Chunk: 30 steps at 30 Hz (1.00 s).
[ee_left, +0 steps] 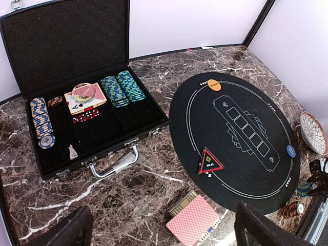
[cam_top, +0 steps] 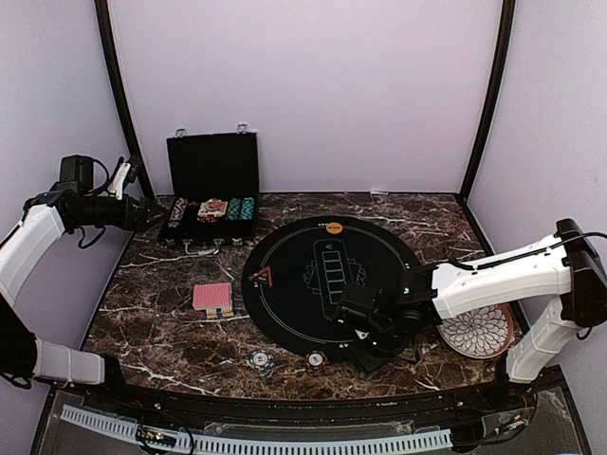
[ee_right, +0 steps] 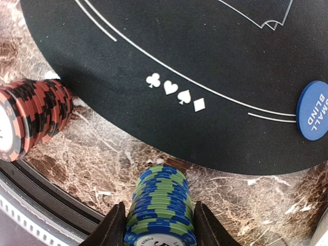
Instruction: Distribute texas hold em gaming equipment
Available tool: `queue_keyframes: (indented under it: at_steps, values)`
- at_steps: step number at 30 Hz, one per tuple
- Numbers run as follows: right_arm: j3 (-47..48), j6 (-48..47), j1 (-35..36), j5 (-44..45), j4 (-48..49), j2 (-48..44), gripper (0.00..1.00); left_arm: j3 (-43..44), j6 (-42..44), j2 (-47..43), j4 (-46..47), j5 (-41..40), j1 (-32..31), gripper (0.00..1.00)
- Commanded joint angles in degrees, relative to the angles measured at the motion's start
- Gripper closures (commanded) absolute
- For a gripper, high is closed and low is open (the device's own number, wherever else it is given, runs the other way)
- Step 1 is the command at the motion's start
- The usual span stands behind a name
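My right gripper will go up, move outward to the bare spot, go down and let go of the chips there, because the mat just short of the orange disc (cam_top: 347, 243) is bare.
My right gripper (ee_right: 159, 218) is shut on a blue-and-green chip stack (ee_right: 160, 187), low over the marble just off the near edge of the black mat (ee_right: 169, 41). A red-and-black chip stack (ee_right: 31, 115) stands to its left, and a blue "small blind" disc (ee_right: 313, 110) lies on the mat. In the top view the right gripper (cam_top: 365, 343) hides its stack. My left gripper (ee_left: 164, 238) is open and empty, high above the red-backed card deck (ee_left: 195, 220). A red triangle token (ee_left: 210, 161) and an orange disc (ee_left: 214, 85) lie on the mat.
An open black case (cam_top: 211, 166) at the back left holds chip stacks (ee_left: 123, 88), cards and red dice. A white patterned plate (cam_top: 479, 332) sits at the right. Two chip stacks (cam_top: 261, 359) (cam_top: 316, 358) stand near the front edge.
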Motion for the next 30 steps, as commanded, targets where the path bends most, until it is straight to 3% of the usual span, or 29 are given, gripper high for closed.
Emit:
queue_keyframes:
  at_steps: [1,5,13,17,24,30]
  values:
    - [0.74,-0.13,0.47,1.04,-1.31,-0.51,0.59,2.05,0.36,-0.41,-1.19,0.96,0.31,0.01]
    - [1.69,-0.18,0.42,1.51,-2.42,-0.91,0.63,1.99,0.3,-0.39,-1.18,1.03,0.36,0.01]
    - [4.9,-0.87,0.09,2.78,-5.04,-1.0,0.84,2.12,0.39,-0.46,-1.26,0.81,0.36,0.01]
    - [7.58,-2.11,-1.87,3.16,-6.62,-1.18,0.86,2.08,0.54,-0.47,-1.54,0.8,0.34,0.01]
    - [18.85,-7.46,-11.41,6.93,-9.46,2.23,0.89,1.92,0.67,-0.38,-1.62,0.99,0.35,0.01]
    - [34.21,-14.91,-23.23,9.22,-6.99,13.39,0.9,1.88,0.79,-0.08,-1.81,0.65,0.29,0.01]
